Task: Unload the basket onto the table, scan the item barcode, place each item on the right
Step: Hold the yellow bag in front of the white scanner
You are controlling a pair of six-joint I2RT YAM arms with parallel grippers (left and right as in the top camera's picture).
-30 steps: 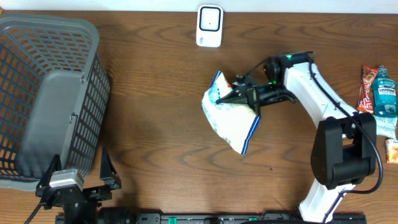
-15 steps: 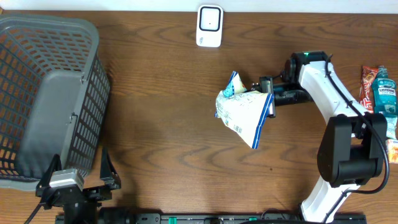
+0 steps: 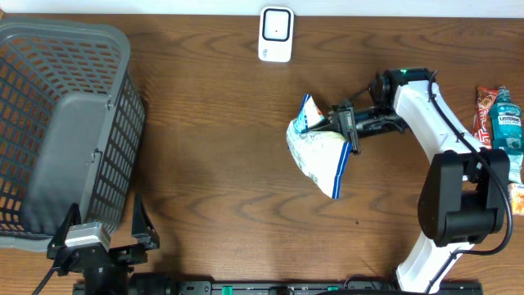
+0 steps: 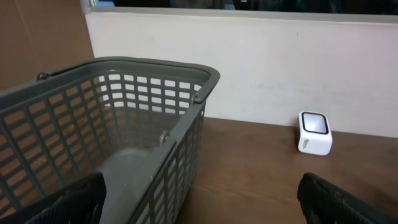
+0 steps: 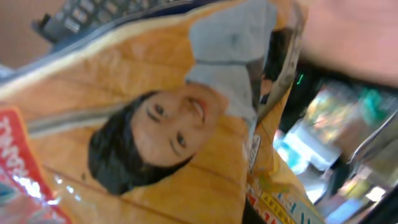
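The bag will next move outward in my right gripper to the scanner [image 3: 276, 34], then across onto the red snack packet [image 3: 484, 106]. My right gripper will let go of it there, since the other items lie gathered there.
The item is a pack of wet floor wipes [image 3: 321, 154], white and blue from above, held up over the table right of centre. My right gripper [image 3: 342, 121] is shut on its upper edge. In the right wrist view the pack's orange face with a printed woman's portrait [image 5: 168, 124] fills the frame and hides the fingers. A white scanner [image 3: 276, 34] stands at the table's far edge, also seen in the left wrist view as a small white box [image 4: 314, 132]. My left gripper [image 3: 103, 232] rests open near the front left, its black fingertips [image 4: 81, 199] wide apart with nothing between them.
A large grey mesh basket [image 3: 49, 90] fills the left side of the table [image 3: 213, 164]. At the right edge lie a mouthwash bottle [image 3: 507, 131], a red snack packet [image 3: 485, 111] and a small orange item [image 3: 516, 198].
My right gripper carried the pack to the right and slightly back, and turned it. In the last half second it barely shifted. The left arm stayed still.
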